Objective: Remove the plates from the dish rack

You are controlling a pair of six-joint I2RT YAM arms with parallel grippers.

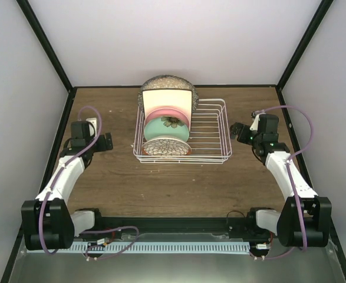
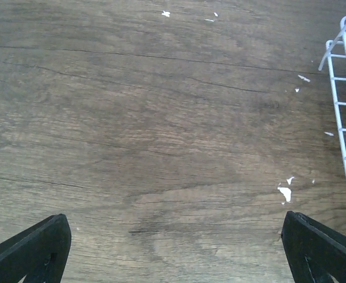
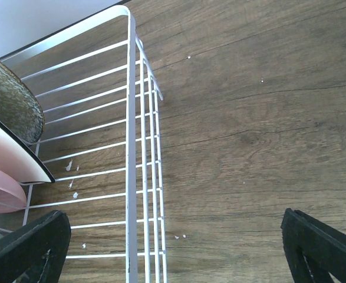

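Observation:
The left gripper turns and crosses to the right in the top view onto the small floral plate's nearest rim next, as that plate stands frontmost and uncovered.
The white wire dish rack (image 1: 211, 132) stands at the table's middle back. Several plates stand upright in its left half: speckled grey-beige (image 1: 167, 81) at the back, then cream square (image 1: 168, 98), pink (image 1: 167, 113), mint-green with a flower mark (image 1: 167, 128), small floral with a reddish rim (image 1: 166, 147) in front. My left gripper (image 1: 108, 142) is open and empty, left of the rack; the rack's edge (image 2: 345, 112) shows in its wrist view. My right gripper (image 1: 239, 130) is open and empty at the rack's right side, over its wall (image 3: 130, 147). The speckled (image 3: 13, 100), cream (image 3: 7, 156) and pink (image 3: 0, 188) plates show there.
The brown wooden table (image 1: 119, 183) is enclosed by pale walls with black frame posts. Purple cables loop off both arms. Small white flecks (image 2: 285, 191) lie on the wood near the rack.

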